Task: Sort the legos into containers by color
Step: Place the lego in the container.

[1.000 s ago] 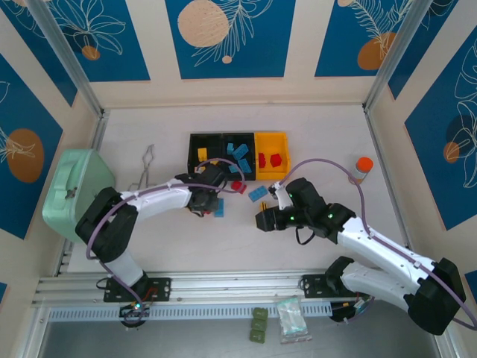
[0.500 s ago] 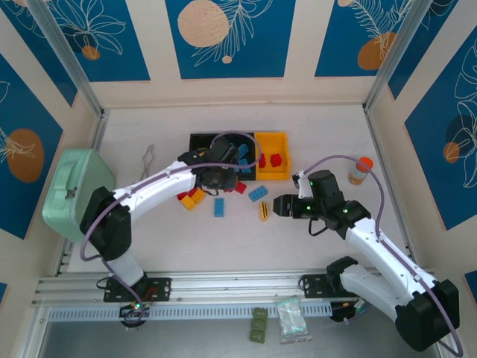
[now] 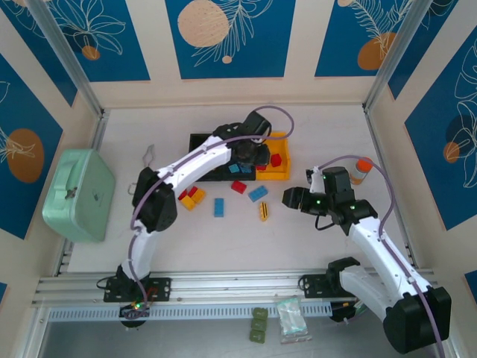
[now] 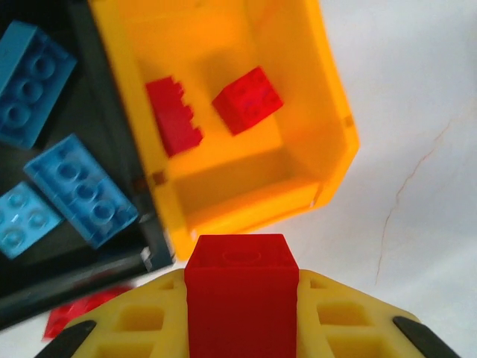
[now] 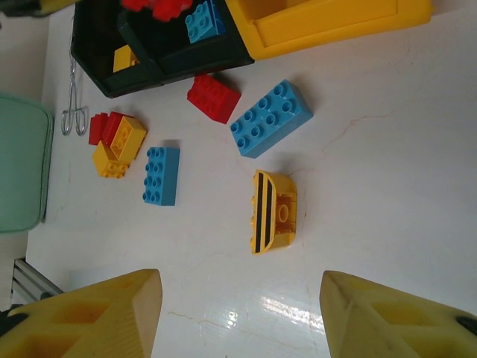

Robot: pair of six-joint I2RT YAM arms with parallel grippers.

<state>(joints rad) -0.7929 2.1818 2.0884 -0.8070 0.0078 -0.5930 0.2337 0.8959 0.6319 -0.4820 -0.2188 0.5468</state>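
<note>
The yellow bin already holds red bricks. I will move my left gripper outward past the yellow bin's near side and lower it to release the red brick inside.
My left gripper [image 3: 250, 154] hangs at the yellow bin's [image 3: 273, 176] near left edge, shut on a red brick [image 4: 241, 306]. In the left wrist view the yellow bin [image 4: 223, 209] holds two red bricks [image 4: 173, 115]; blue bricks [image 4: 80, 190] lie in the black bin beside it. The far-left black bin [image 3: 195, 142] holds a yellow brick [image 3: 201, 154]. Loose on the table lie a striped yellow brick [image 5: 274, 211], two blue bricks [image 5: 270, 118], a red one [image 5: 213, 97] and a small red and yellow cluster [image 5: 115, 138]. My right gripper [image 5: 238, 306] stands open and empty, right of the striped brick [image 3: 263, 212].
A mint-green lidded box [image 3: 78, 194] stands at the left edge, metal tongs [image 3: 147, 160] between it and the bins. An orange-capped bottle [image 3: 363, 169] sits by the right wall. The aluminium rail [image 3: 223, 287] runs along the near edge.
My left arm has swung from the loose bricks up and right to the yellow bin, carrying the red brick. My right gripper has drawn back to the right.
</note>
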